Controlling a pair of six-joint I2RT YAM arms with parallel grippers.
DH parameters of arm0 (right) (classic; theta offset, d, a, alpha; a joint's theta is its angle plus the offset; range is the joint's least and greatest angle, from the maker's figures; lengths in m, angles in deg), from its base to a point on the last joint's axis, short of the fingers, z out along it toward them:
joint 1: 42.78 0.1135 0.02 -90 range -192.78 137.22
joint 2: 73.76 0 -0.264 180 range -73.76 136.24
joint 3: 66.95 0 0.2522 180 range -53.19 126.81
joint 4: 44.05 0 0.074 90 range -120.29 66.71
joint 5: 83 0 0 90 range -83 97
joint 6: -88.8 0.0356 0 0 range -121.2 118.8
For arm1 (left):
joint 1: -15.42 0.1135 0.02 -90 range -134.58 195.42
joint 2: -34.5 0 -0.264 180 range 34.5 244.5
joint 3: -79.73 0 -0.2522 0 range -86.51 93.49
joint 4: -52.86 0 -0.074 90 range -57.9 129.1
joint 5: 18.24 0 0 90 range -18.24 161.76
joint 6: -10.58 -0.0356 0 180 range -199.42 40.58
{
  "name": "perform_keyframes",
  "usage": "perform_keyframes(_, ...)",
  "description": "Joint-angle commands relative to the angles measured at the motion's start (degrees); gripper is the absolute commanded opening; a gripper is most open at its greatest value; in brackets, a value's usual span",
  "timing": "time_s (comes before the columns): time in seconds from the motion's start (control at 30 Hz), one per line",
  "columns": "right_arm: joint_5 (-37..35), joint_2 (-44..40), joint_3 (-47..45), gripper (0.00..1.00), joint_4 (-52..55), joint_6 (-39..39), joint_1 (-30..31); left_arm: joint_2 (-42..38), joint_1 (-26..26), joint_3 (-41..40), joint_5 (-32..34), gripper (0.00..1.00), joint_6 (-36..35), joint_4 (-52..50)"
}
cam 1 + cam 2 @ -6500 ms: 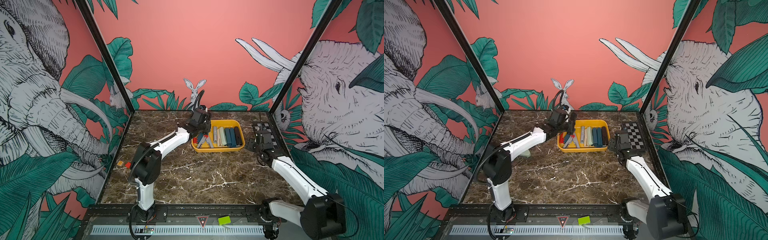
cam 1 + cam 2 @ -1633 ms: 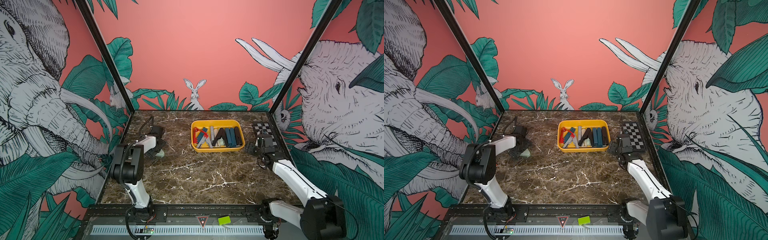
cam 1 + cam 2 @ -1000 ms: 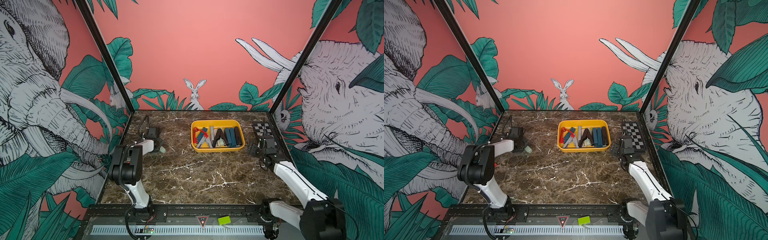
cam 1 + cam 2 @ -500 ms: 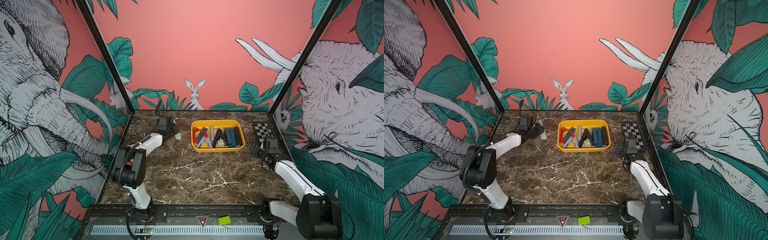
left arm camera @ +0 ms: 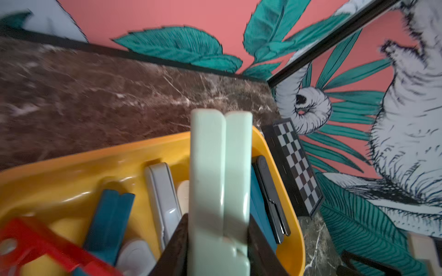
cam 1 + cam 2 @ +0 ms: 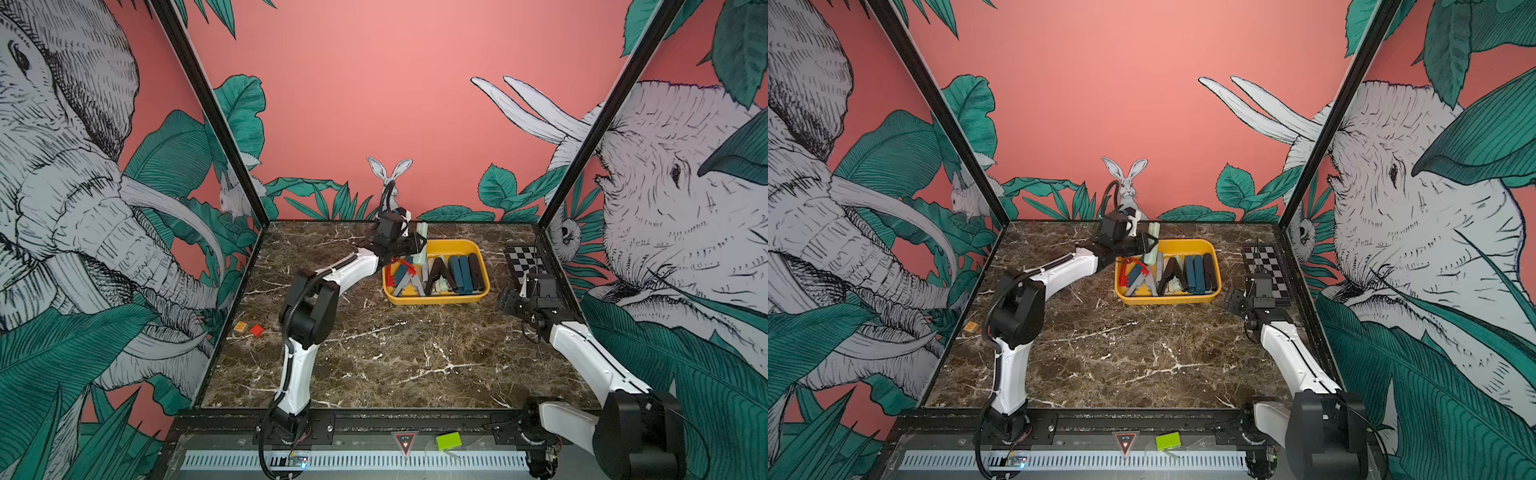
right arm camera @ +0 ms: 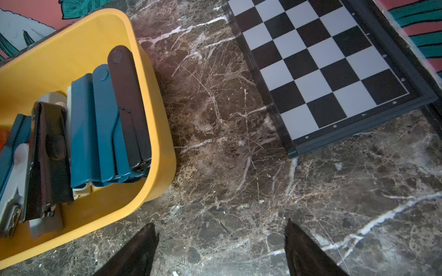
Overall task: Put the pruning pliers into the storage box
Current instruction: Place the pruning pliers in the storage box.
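I will move my left gripper down next, over grey pliers inside the box [image 5: 163, 197] below it, to let go of the mint pliers [image 5: 220, 179]. They are still hovering above the box's rim.
The yellow storage box [image 6: 432, 300] [image 6: 1167, 300] stands at the back middle of the marble table and holds several pruning pliers [image 6: 461, 272] in teal, black, grey and red. My left gripper [image 6: 417, 243] [image 5: 217, 229] hovers over the box's far left corner, shut on folded mint pliers [image 6: 422, 230] [image 5: 220, 179] that stick out past the fingers. Over bare marble to the right of the box [image 7: 157, 119], my right gripper [image 6: 509, 299] [image 7: 221, 229] is open and holds nothing.
A black-and-white chequered board [image 6: 523, 262] [image 7: 323, 71] lies at the back right, beside the right gripper. An orange block [image 6: 241, 327] and a red block [image 6: 257, 330] sit by the left wall. Printed walls close in three sides.
The left arm has swung from the left side of the table to above the box, carrying the mint pliers. The right gripper has barely shifted.
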Motion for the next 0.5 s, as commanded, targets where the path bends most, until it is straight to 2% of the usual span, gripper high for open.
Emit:
perform_keyframes(0.0, 0.2, -1.2, 1.0, 0.81, -0.5, 0.9, -0.3, 1.0, -0.9, 4.9, 0.2, 0.01, -1.9, -5.3)
perform_keyframes(0.3, 0.0, -1.7, 0.8, 0.81, 0.0, 0.8, -0.2, 0.5, -1.7, 1.7, 6.8, 0.04, 0.3, -8.9)
perform_keyframes(0.47, 0.3, -1.2, 1.0, 0.81, -0.6, 1.2, -0.3, 1.2, -2.3, 1.7, 7.2, 0.1, -0.1, -10.6)
